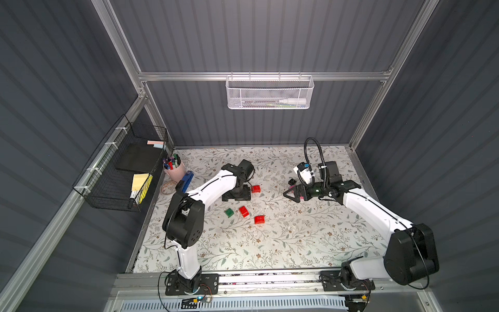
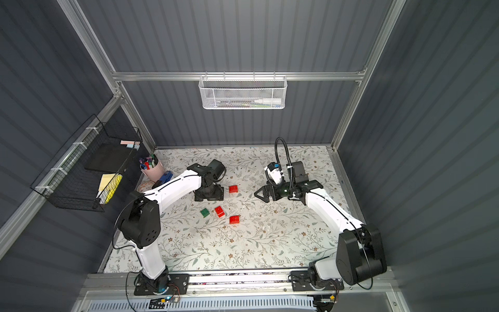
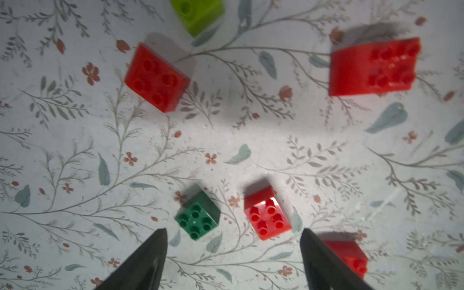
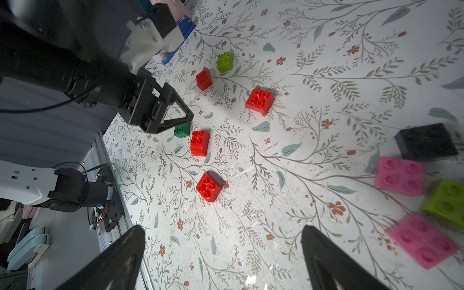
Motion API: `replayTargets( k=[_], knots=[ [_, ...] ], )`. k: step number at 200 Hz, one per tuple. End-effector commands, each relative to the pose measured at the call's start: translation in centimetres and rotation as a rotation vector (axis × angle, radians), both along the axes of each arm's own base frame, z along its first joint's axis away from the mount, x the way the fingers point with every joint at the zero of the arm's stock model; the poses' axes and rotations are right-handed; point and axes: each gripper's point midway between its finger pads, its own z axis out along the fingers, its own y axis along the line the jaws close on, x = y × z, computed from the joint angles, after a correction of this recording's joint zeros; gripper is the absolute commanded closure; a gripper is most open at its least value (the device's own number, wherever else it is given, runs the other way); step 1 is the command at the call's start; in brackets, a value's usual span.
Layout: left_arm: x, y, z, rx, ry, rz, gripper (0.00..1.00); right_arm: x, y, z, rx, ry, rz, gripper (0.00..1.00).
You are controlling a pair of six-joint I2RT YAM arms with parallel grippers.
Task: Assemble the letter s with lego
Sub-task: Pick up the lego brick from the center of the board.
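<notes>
I will next move my left gripper outward past a red brick and lower it around the lime green brick, because the lime green brick is well beyond its open fingers.
My left gripper hangs open over the floral mat, with nothing between its fingers. A dark green lego brick and a red one lie just beyond its tips. A third red brick is partly hidden behind one finger. Further off lie two more red bricks and a lime green one. My right gripper is open and empty above bare mat. Beside it lie a black brick, two pink bricks and a lime brick.
A pink cup of pens, a blue object and a small dish stand at the mat's back left. A black wire basket hangs on the left wall and a white mesh basket on the back wall.
</notes>
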Motion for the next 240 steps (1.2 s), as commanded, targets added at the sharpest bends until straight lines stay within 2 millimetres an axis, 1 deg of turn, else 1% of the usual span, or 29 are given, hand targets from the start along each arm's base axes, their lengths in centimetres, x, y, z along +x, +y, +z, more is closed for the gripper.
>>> replayTargets(
  k=[1,34,52,78,90,107,116,133,158,202,240],
  knots=[
    [1.7,1.1,0.7,-0.003,-0.054,-0.035,0.15,0.4,0.4,0.5,-0.006,-0.020,0.011,0.01],
    [5.0,0.9,0.4,-0.021,-0.081,-0.034,0.15,0.8,0.8,0.1,-0.009,-0.008,0.011,0.01],
    [6.5,0.5,-0.4,-0.026,-0.083,-0.041,0.16,1.0,0.9,-0.2,-0.010,-0.003,0.009,0.01],
    [8.6,0.9,-1.6,0.002,-0.074,-0.009,0.21,1.3,0.9,-0.4,-0.019,0.000,0.003,0.01],
    [9.6,1.2,-1.9,0.007,-0.082,0.015,0.25,1.3,0.9,-0.6,-0.023,0.004,0.002,0.01],
    [11.0,1.1,-2.1,0.006,-0.109,0.024,0.29,1.4,0.9,-0.7,-0.025,0.005,0.002,0.01],
    [11.5,1.2,-2.4,0.018,-0.110,0.030,0.30,1.4,0.9,-0.8,-0.028,0.007,0.002,0.01],
    [11.9,1.7,-3.0,0.039,-0.102,0.058,0.31,1.5,0.8,-0.9,-0.032,0.011,0.002,0.01],
    [12.3,2.2,-3.8,0.026,-0.105,0.082,0.31,1.7,0.8,-0.9,-0.036,0.009,0.002,0.01],
    [13.0,1.6,-4.8,-0.016,-0.109,0.079,0.33,2.1,1.0,-1.0,-0.043,0.014,0.007,0.01],
    [13.2,2.0,-5.8,-0.010,-0.090,0.098,0.37,2.2,1.0,-1.3,-0.045,0.025,0.006,0.01]
  ],
)
